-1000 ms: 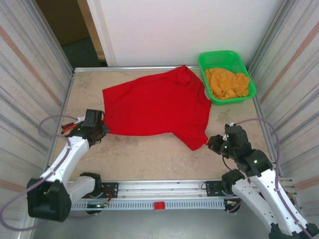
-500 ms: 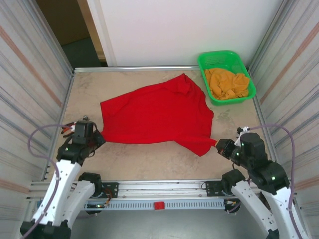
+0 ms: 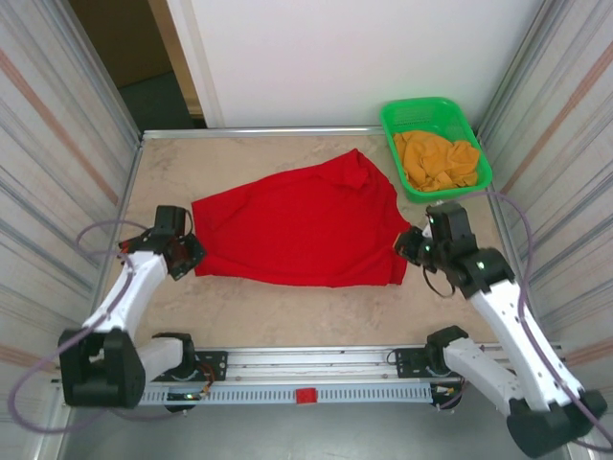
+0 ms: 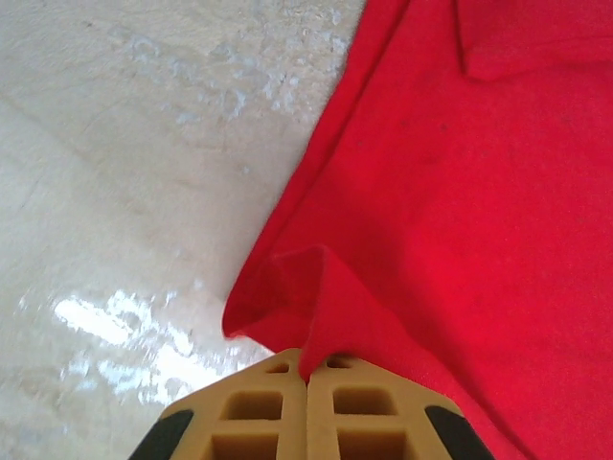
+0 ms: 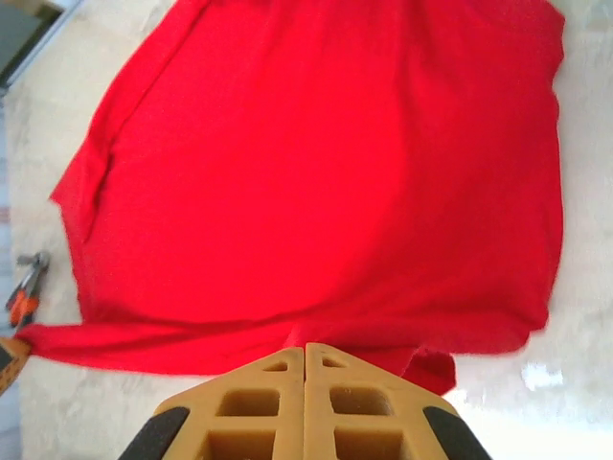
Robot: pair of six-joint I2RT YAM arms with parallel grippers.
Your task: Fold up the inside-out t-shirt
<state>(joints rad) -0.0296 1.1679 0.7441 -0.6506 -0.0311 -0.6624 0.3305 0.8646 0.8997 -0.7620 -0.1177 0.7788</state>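
Note:
The cloth's near side is not yet folded over, so my right gripper will next carry its pinched edge outward to the shirt's far part [image 3: 380, 187] beside the green basket and release it.
The bright red inside-out t-shirt [image 3: 297, 225] lies spread across the middle of the table, stretched between both arms. My left gripper [image 3: 189, 251] is shut on the shirt's near-left corner; in the left wrist view the cloth [image 4: 460, 201] runs up out of the pinched jaws of that gripper [image 4: 306, 369]. My right gripper [image 3: 410, 241] is shut on the shirt's right edge. The right wrist view has the shirt [image 5: 316, 163] fanning out ahead of the closed jaws of that gripper [image 5: 305, 353], with a small fold hanging beside them.
A green basket [image 3: 479, 144] holding an orange-yellow cloth [image 3: 436, 161] stands at the far right corner. Metal rails edge the table, with corrugated walls on both sides. Bare tabletop [image 3: 287, 307] lies between the shirt and the near rail.
The right gripper has moved away from the near edge with its side of the shirt. The shirt's near hem has pulled straight and the cloth's near side is being lifted and folded over.

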